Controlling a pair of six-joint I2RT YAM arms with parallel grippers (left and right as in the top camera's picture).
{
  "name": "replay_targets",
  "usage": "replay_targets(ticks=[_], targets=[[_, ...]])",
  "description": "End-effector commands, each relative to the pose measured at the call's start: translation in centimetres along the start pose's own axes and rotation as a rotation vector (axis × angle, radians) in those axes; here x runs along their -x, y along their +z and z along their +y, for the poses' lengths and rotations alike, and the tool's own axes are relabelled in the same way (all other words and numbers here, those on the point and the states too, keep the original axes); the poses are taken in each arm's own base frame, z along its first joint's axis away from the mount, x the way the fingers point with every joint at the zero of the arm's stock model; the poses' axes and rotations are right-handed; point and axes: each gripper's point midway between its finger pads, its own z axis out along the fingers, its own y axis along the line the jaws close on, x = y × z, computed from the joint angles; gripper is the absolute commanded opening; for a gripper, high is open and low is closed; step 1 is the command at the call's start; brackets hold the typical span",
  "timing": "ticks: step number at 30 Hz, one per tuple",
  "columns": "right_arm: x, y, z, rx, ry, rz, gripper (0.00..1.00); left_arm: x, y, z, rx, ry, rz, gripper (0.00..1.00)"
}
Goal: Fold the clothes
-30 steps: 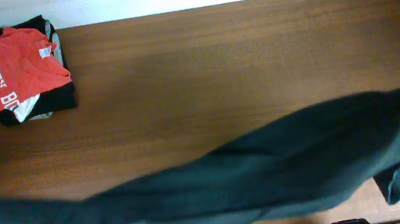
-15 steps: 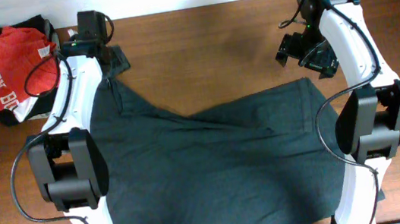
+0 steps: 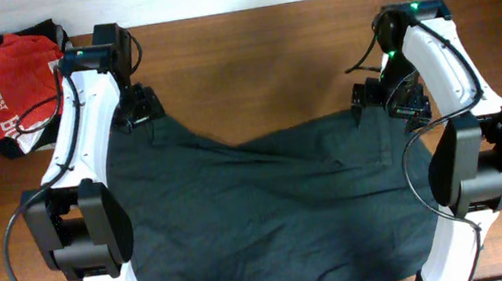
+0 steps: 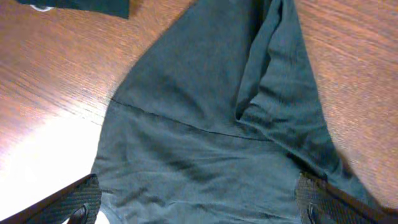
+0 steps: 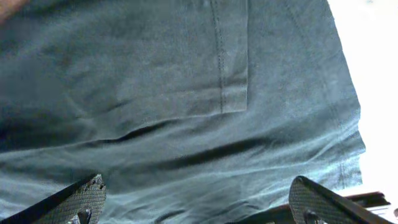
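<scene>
The robot's left gripper will next move down toward the right in the overhead view and close on the shirt's folded flap (image 3: 166,132) (image 4: 280,134), since the flap lies below the gripper on that side.
The clothes, a large black T-shirt (image 3: 270,215), lie spread on the brown table (image 3: 251,64) between my two arms, with creases across the middle. My left gripper (image 3: 138,106) hovers over the shirt's far left corner, jaws wide apart. In the left wrist view the gripper (image 4: 199,205) is open, with dark fabric (image 4: 205,124) and the brown table below it. My right gripper (image 3: 382,97) stands over the far right corner. In the right wrist view it (image 5: 199,202) is open too, above a stitched hem (image 5: 221,62). Neither gripper holds anything.
A stack of folded clothes topped by a red T-shirt (image 3: 0,90) with white lettering sits at the far left corner. Bare wood stretches along the table's far side between the two arms. The arm bases (image 3: 80,229) (image 3: 475,166) flank the shirt.
A second ago the shirt was stretched across the table's near side; now it lies spread flat. Both grippers have opened, let go of it, and are now much lower, over its far corners.
</scene>
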Motion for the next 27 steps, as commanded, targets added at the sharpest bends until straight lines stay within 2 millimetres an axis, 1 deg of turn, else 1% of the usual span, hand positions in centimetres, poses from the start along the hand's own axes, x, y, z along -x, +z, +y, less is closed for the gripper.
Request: replay_targets(ticks=[1, 5, 6, 8, 10, 11, 13, 14, 17, 19, 20, 21, 22, 25, 26, 27], targets=[[-0.4, 0.8, -0.2, 0.0, -0.016, 0.011, 0.98, -0.4, 0.0, -0.3, -0.022, 0.007, 0.006, 0.99], [0.1, 2.9, -0.3, 0.001, -0.02, 0.005, 0.98, -0.7, 2.9, -0.8, -0.026, 0.035, -0.003, 0.99], [0.3, 3.2, -0.2, 0.003, -0.02, -0.002, 0.98, -0.7, 3.7, -1.0, -0.029, 0.042, -0.012, 0.99], [0.6, 3.4, -0.1, 0.007, -0.021, -0.014, 0.96, -0.3, 4.4, -1.7, -0.058, 0.039, -0.034, 0.99], [0.7, 3.7, -0.1, 0.008, -0.02, -0.016, 0.89, 0.0, 4.7, -3.2, -0.134, 0.09, -0.047, 0.99], [0.8, 4.0, -0.1, 0.008, -0.021, -0.018, 0.8, 0.3, 4.9, -3.5, -0.147, 0.089, -0.058, 0.98], [0.9, 4.4, -0.1, 0.009, -0.02, -0.021, 0.79, 0.4, 5.2, -3.7, -0.152, 0.092, -0.061, 0.95], [0.9, 4.8, -0.1, 0.009, -0.02, -0.021, 0.79, 0.3, 5.8, -4.1, -0.162, 0.113, -0.049, 0.95], [0.8, 5.1, -0.2, 0.008, -0.02, -0.016, 0.69, -0.3, 7.6, -4.3, -0.148, 0.13, -0.011, 0.94], [0.9, 5.1, -0.2, 0.009, -0.02, -0.019, 0.69, 0.0, 7.8, -4.6, -0.161, 0.147, -0.018, 0.93], [0.9, 5.1, -0.2, 0.009, -0.02, -0.02, 0.69, 0.1, 7.7, -5.3, -0.201, 0.184, -0.028, 0.93], [0.9, 5.1, -0.2, 0.009, -0.02, -0.021, 0.69, 0.5, 7.6, -5.7, -0.215, 0.195, -0.044, 0.91], [0.9, 5.1, -0.1, 0.01, -0.021, -0.023, 0.69, 0.7, 7.5, -6.0, -0.22, 0.198, -0.057, 0.84], [1.0, 5.1, -0.1, 0.011, -0.021, -0.026, 0.69, 0.8, 7.6, -6.5, -0.221, 0.206, -0.067, 0.79], [1.1, 5.1, -0.1, 0.012, -0.021, -0.029, 0.69, 0.7, 8.0, -6.5, -0.219, 0.207, -0.062, 0.79], [1.2, 5.1, -0.1, 0.013, -0.021, -0.032, 0.69, 0.4, 8.7, -6.6, -0.214, 0.209, -0.044, 0.79]])
